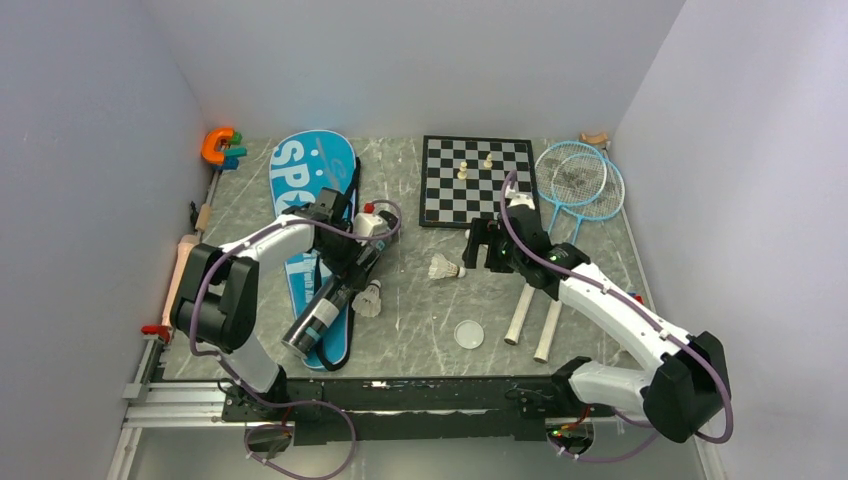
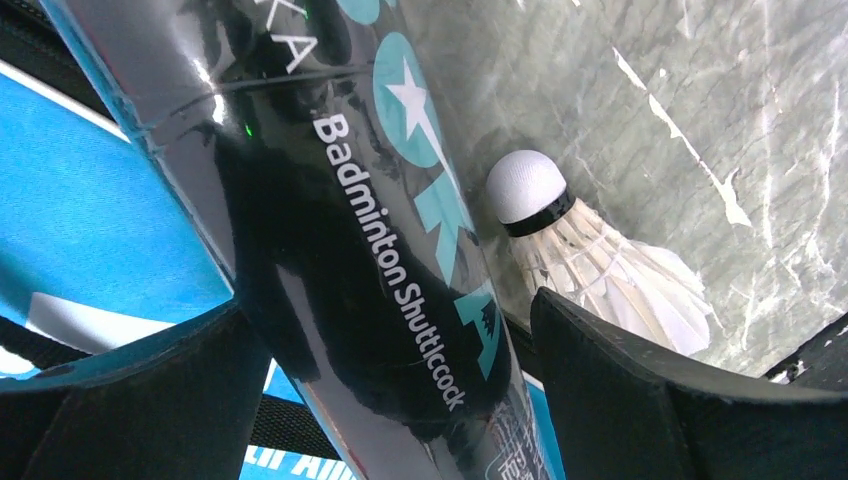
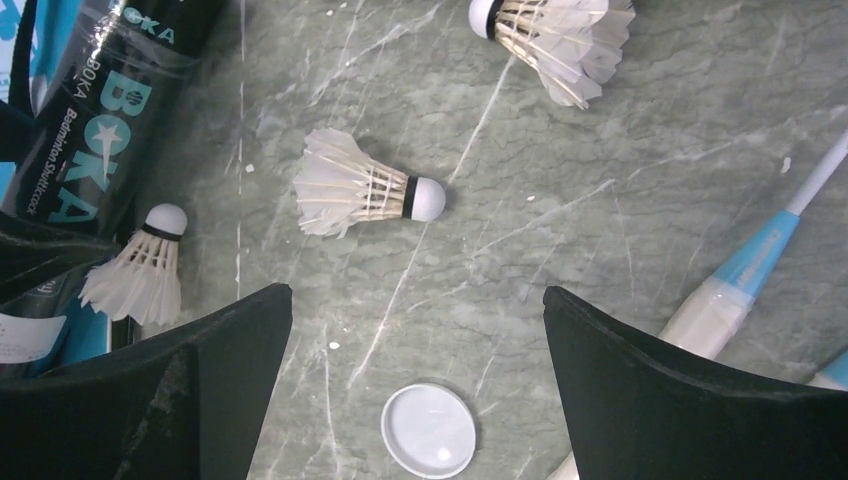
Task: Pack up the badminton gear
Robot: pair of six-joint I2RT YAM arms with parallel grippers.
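My right gripper is open and next needs to go down and left in the top view onto the white shuttlecock's cork end [image 1: 461,271] [image 3: 427,199], nearer than its feathers.
The long black tube [image 1: 318,312] lies slanted on the blue "SPORT" bag [image 1: 310,165]. My left gripper [image 1: 350,262] has a jaw on each side of the tube's upper part and holds it [image 2: 330,200]. One shuttlecock [image 1: 368,298] lies beside the tube [image 2: 590,260]. My right gripper [image 1: 483,245] is open and empty [image 3: 416,292] above the table. Below it lie a second shuttlecock [image 3: 365,190] and a third [image 3: 560,35]. The two light-blue rackets [image 1: 580,180] lie at the right, handles toward me.
A round clear lid [image 1: 468,333] lies on the table between the arms and also shows in the right wrist view [image 3: 428,430]. The chessboard [image 1: 475,180] with pieces lies at the back centre. An orange clamp [image 1: 220,147] sits in the back left corner. Walls close three sides.
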